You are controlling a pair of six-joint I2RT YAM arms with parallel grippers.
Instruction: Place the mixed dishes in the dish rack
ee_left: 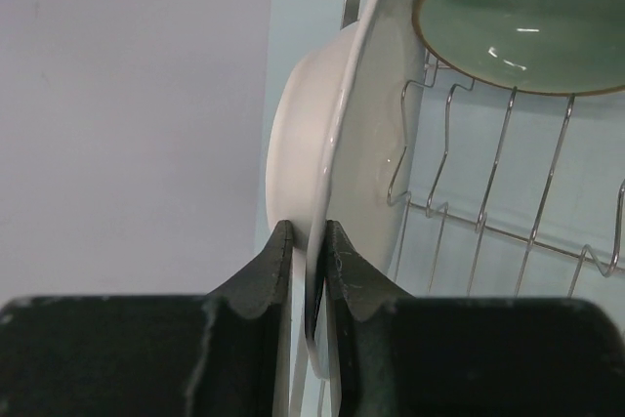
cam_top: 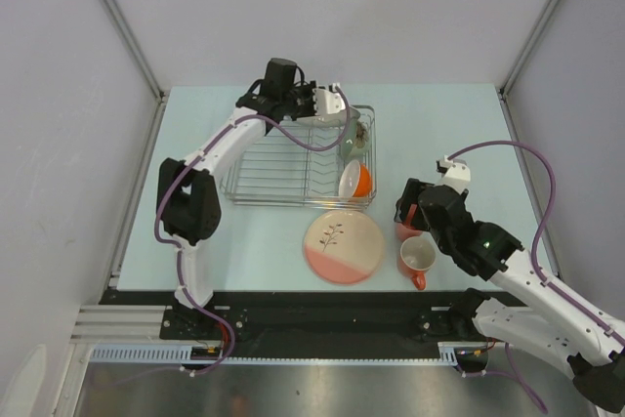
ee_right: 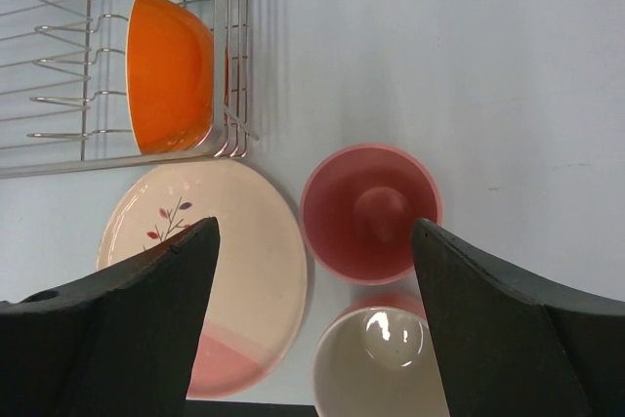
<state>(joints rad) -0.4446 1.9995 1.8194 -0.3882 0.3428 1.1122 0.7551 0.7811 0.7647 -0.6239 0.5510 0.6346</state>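
My left gripper draws slightly back and toward the rack's end with the bowls next, then releases the plate's rim to get the plate set in the rack.
My left gripper (ee_left: 308,236) is shut on the rim of the white ruffled-rim plate (ee_left: 371,124), which stands on edge at the back of the wire dish rack (cam_top: 283,168). In the rack's right end lean a small bowl with a pale green inside (ee_left: 527,21) and an orange bowl (ee_right: 171,70). My right gripper (ee_right: 314,231) hangs open above the pink cup (ee_right: 369,212), its fingers wide on either side and touching nothing. The orange mug (ee_right: 381,363) stands just in front of the cup. The cream plate with the salmon segment (cam_top: 343,246) lies flat in front of the rack.
The rack's upright prongs (ee_left: 488,231) stand close beside the held plate. Grey walls and metal posts (cam_top: 122,26) close in the table on three sides. The cream plate nearly touches the cup and the rack's front wire (ee_right: 127,158).
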